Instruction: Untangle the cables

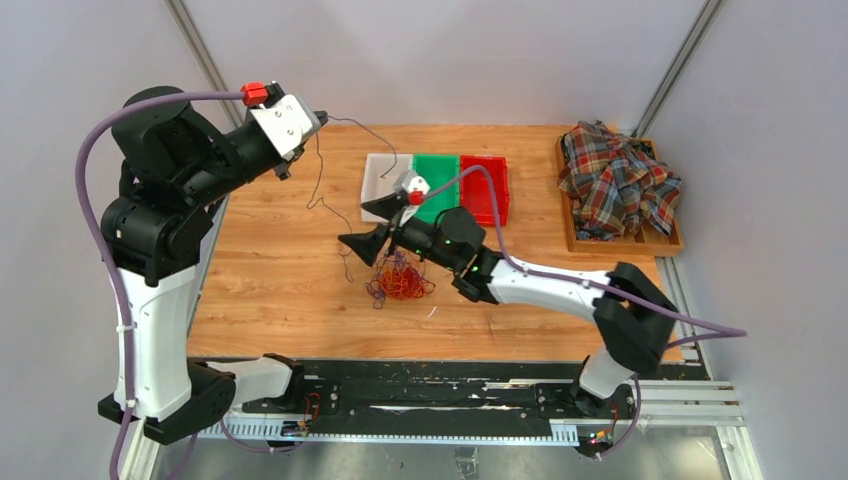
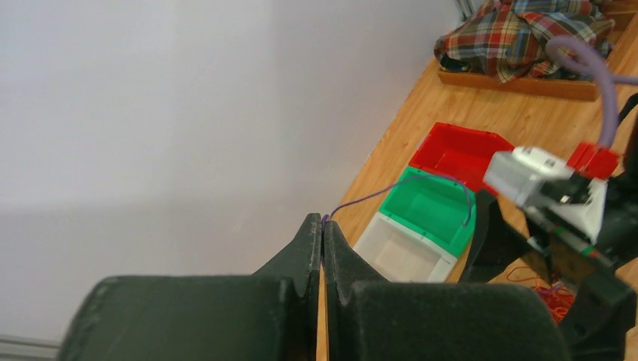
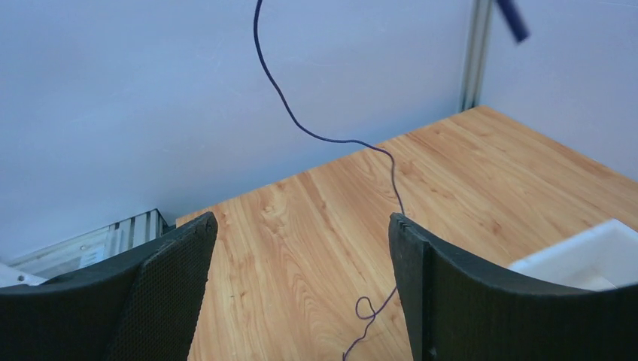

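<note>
My right gripper is going to move toward the left in the top view next, onto the hanging part of the purple cable, because that part still hangs beyond its fingers.
The cables are a tangled bunch [image 1: 400, 280] of red, orange and purple cords lying on the wooden table, and the bunch also shows in the left wrist view [image 2: 554, 298]. My left gripper [image 1: 322, 118] is raised high at the back left and is shut on a thin purple cable [image 2: 376, 197], pinched at the tips. This cable [image 1: 320, 190] hangs down toward the bunch. My right gripper [image 1: 373, 226] is open just left of and above the bunch. In the right wrist view the purple cable [image 3: 331, 139] runs down between its spread fingers [image 3: 410, 256], close to the right one.
A white bin [image 1: 378, 185], a green bin [image 1: 437, 175] and a red bin [image 1: 487, 190] stand in a row behind the bunch. A wooden tray [image 1: 573, 238] holding a plaid cloth [image 1: 615, 175] sits at the back right. The right arm reaches across the table's middle.
</note>
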Robot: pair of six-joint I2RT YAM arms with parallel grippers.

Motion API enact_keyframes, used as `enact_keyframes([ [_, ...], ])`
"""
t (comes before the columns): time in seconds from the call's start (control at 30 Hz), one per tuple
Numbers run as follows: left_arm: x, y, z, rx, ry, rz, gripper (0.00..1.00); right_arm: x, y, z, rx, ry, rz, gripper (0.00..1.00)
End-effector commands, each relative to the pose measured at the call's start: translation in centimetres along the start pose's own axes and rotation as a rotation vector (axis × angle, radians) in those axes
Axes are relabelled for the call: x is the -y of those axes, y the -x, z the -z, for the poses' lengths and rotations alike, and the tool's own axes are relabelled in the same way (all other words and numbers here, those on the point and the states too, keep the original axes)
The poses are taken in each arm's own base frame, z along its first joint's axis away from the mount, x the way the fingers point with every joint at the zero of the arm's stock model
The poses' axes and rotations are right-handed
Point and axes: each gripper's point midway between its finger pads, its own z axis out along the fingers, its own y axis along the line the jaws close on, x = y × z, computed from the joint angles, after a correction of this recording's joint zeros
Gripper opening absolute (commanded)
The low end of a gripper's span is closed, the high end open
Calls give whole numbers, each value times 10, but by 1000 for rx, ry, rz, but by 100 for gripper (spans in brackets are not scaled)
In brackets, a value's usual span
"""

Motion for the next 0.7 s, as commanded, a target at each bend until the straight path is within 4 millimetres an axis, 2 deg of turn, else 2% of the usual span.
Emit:
enact_keyframes([
  [0.0, 2, 7, 3, 27, 1, 2, 0, -21, -3, -34, 23, 97, 60, 84],
  [0.13, 3, 4, 2, 19, 2, 32, 0, -18, -3, -63, 49, 71, 83, 83],
  [0.23, 3, 3, 1, 13, 7, 55, 0, -9, 1, -80, 79, 10, 107, 81],
  [0.4, 2, 1, 1, 4, 23, 102, 0, 19, -3, -106, 91, -148, 203, 68],
  [0.47, 0, 1, 2, -2, 35, 110, 0, 22, 1, -109, 99, -157, 226, 58],
  [0.53, 0, -1, 5, -9, 45, 103, 0, 22, 1, -106, 93, -152, 240, 35],
  [0.57, 0, -4, 5, -17, 48, 102, 0, 25, 4, -103, 95, -159, 239, 19],
  [0.6, 1, -7, 5, -27, 50, 100, 0, 29, 6, -98, 95, -169, 237, 7],
  [0.63, 1, -10, 5, -37, 52, 100, 0, 34, 13, -93, 106, -185, 237, 1],
  [0.67, 2, -14, 4, -49, 52, 104, 0, 40, 28, -87, 134, -203, 235, 1],
])
